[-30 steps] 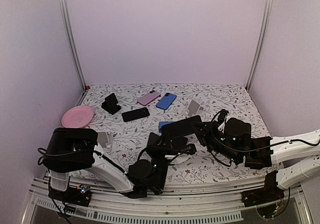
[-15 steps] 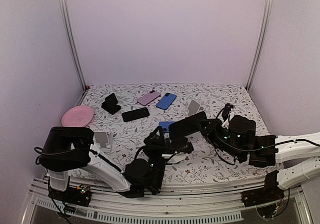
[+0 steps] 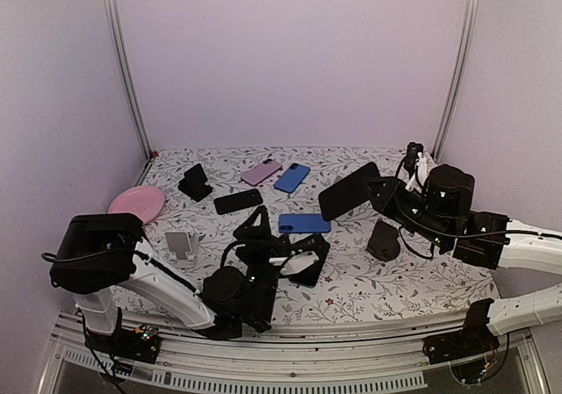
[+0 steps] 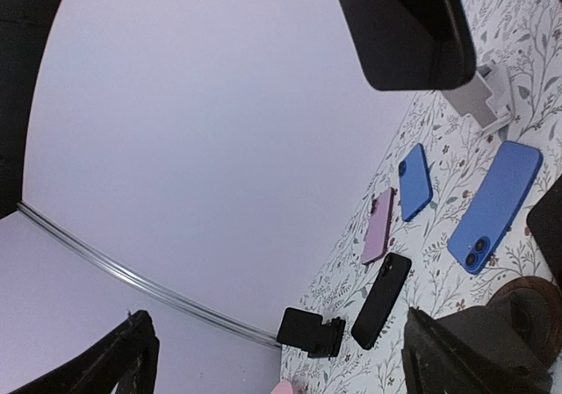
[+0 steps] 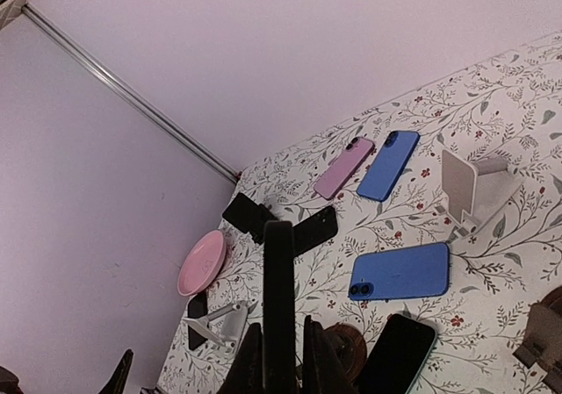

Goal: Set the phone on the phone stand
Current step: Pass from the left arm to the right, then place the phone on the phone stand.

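Note:
The phone still slants sideways, off the backrest's line, so the robot should next turn its right gripper, lower the phone onto the empty black phone stand below and then release it.
My right gripper [image 3: 379,190] is shut on a black phone [image 3: 349,191] and holds it in the air, tilted, over the right middle of the table. In the right wrist view the phone [image 5: 279,289] stands edge-on between the fingers [image 5: 251,361]. A black phone stand [image 3: 384,240] sits on the cloth just below and in front of it. A white phone stand [image 5: 466,189] stands further back. My left gripper [image 3: 272,245] hangs open and empty near the table's front, with the held phone [image 4: 404,25] high above it in its wrist view.
Lying flat are a blue phone [image 3: 305,224], another blue phone [image 3: 291,177], a pink phone [image 3: 261,173], a black phone [image 3: 238,202] and a teal-edged black phone [image 3: 307,269]. A black stand [image 3: 195,182], a silver stand [image 3: 180,245] and a pink plate [image 3: 136,203] occupy the left.
My left gripper has opened and drawn back to the left. The right arm has carried the black phone up and toward the back right, uncovering the black stand.

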Available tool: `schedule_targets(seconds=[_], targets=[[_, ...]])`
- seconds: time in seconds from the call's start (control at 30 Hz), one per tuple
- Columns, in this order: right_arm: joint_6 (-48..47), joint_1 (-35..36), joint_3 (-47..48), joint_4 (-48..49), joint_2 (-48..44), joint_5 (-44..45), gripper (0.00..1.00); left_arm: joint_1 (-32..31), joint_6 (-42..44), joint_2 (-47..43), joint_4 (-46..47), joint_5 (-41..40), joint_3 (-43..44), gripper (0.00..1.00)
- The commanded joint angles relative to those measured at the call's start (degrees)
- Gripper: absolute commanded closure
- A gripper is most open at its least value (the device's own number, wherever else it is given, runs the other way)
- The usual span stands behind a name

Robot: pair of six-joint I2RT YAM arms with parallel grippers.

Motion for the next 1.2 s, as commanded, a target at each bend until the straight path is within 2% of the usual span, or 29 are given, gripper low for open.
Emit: schedule_targets(seconds=[0.0, 0.07, 0.1, 0.13, 0.2, 0.23, 0.27, 0.33, 0.5, 0.6, 0.8, 1.0, 1.17], targets=[[-9.11, -1.25, 4.72, -3.36, -1.67, -4.77, 0.98, 2.66, -4.84, -4.67, 6.25, 0.90, -1.41, 0.03], [-11.33, -1.50, 5.37, -4.05, -1.85, -5.45, 0.98, 3.42, -12.16, -8.01, -4.13, 2.04, -1.58, 0.03], [-11.93, -1.52, 5.84, -4.61, -1.82, -5.59, 0.98, 3.62, -18.31, -10.20, -13.14, 2.95, -1.32, 0.03], [-12.79, -1.52, 6.27, -5.04, -1.82, -5.75, 0.98, 4.00, -27.87, -13.04, -25.13, 4.56, -0.25, 0.03], [-14.40, -1.49, 6.41, -5.24, -1.93, -6.28, 0.98, 5.16, -54.30, -19.06, -61.55, 12.85, 5.38, 0.06], [-15.12, -1.54, 6.32, -5.26, -2.17, -6.41, 0.98, 6.64, -64.36, -21.48, -74.15, 17.76, 8.14, 0.08], [-15.45, -1.59, 6.24, -5.44, -2.50, -6.49, 0.98, 7.84, -68.90, -23.38, -78.69, 20.91, 8.93, 0.09], [-16.47, -1.69, 6.60, -6.55, -2.65, -7.48, 0.98, 8.82, -71.32, -27.16, -79.48, 24.23, 8.02, 0.07], [-20.35, -1.66, 7.46, -9.95, -2.52, -12.09, 0.98, 11.23, -81.32, -34.01, -89.71, 32.82, 9.85, 0.06], [-24.81, -2.00, 7.25, -10.82, -2.33, -13.00, 0.98, 14.19, -87.57, -37.88, -93.73, 41.55, 10.10, 0.06], [-35.87, -8.61, 2.53, -10.17, -3.84, -15.79, 0.98, 19.03, -94.58, -48.24, -96.39, 52.94, 5.76, 0.04], [-46.30, -16.34, -5.25, -4.28, -9.21, -23.86, 0.98, 23.88, -97.84, -58.60, -99.65, 58.79, 1.42, 0.03], [-49.75, -21.96, -7.84, -4.10, -9.79, -30.47, 0.98, 25.95, -98.46, -63.50, -103.12, 59.43, 0.40, 0.03]])
